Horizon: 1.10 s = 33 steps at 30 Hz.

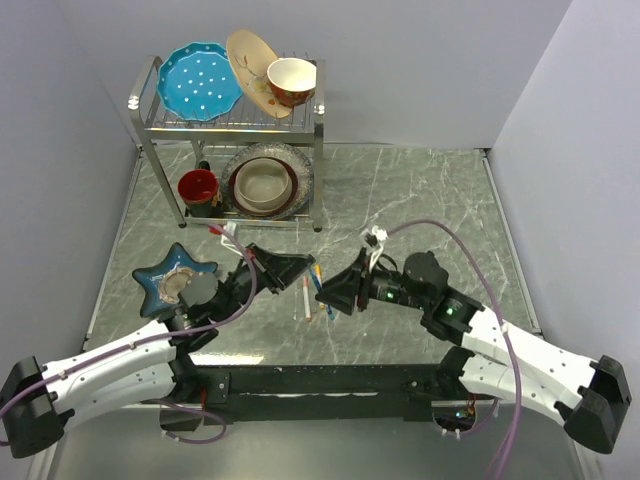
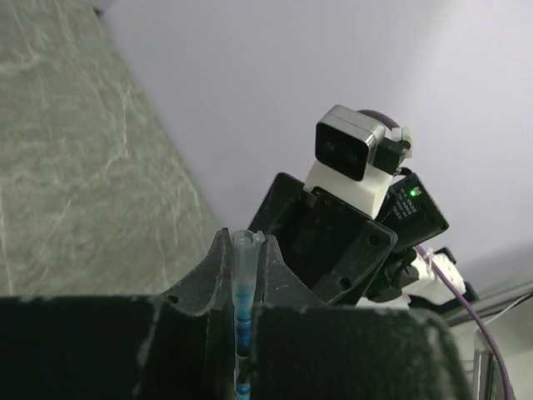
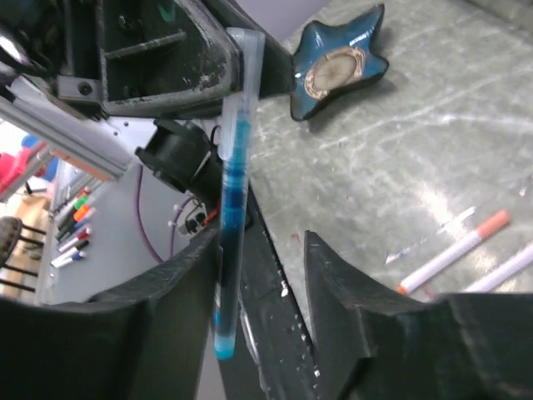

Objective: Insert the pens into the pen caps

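Note:
The blue pen [image 3: 231, 192] goes down to the bare tabletop beside the white pens next, as my left gripper turns downward, lowers and releases it. My right gripper stands open.
A blue pen [image 3: 231, 192] with a clear end runs from my left gripper [image 1: 305, 268] towards my right gripper [image 1: 336, 294], above the table's middle. My left gripper [image 2: 243, 242] is shut on the blue pen [image 2: 241, 287], whose clear tip pokes out between the fingertips. My right gripper [image 3: 262, 242] is open. The pen's blue end leans against its left finger [image 3: 166, 300] and the right finger stands well apart. Two white pens [image 3: 454, 254] lie on the table below, one with an orange cap [image 3: 497, 222]. They also show in the top view, white pens [image 1: 305, 298].
A blue star-shaped dish [image 1: 172, 277] sits left of the grippers. A metal dish rack [image 1: 235, 120] with plates, bowls and a red mug stands at the back left. The two grippers almost touch each other.

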Motion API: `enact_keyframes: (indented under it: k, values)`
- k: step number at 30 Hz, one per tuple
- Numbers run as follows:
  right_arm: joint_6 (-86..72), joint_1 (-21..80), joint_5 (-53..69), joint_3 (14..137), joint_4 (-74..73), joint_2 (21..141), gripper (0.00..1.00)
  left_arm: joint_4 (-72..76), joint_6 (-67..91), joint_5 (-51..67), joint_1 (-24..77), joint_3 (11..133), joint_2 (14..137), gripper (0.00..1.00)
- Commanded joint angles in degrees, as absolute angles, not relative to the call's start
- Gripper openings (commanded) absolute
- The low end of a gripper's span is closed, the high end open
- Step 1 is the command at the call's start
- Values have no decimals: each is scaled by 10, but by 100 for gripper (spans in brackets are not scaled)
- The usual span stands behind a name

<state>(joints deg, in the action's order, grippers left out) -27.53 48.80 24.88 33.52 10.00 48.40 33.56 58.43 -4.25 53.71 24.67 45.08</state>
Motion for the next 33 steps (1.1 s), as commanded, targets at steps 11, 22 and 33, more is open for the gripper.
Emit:
enact_keyframes:
  k: [11, 22, 33]
  values:
    - [-332, 498, 108, 264, 9, 273, 76, -135, 425, -145, 488, 449, 560, 1]
    - [-364, 497, 9, 279, -83, 243, 75, -124, 450, -149, 418, 423, 700, 1]
    - [-386, 497, -30, 301, -122, 256, 75, -137, 461, -140, 407, 488, 857, 8]
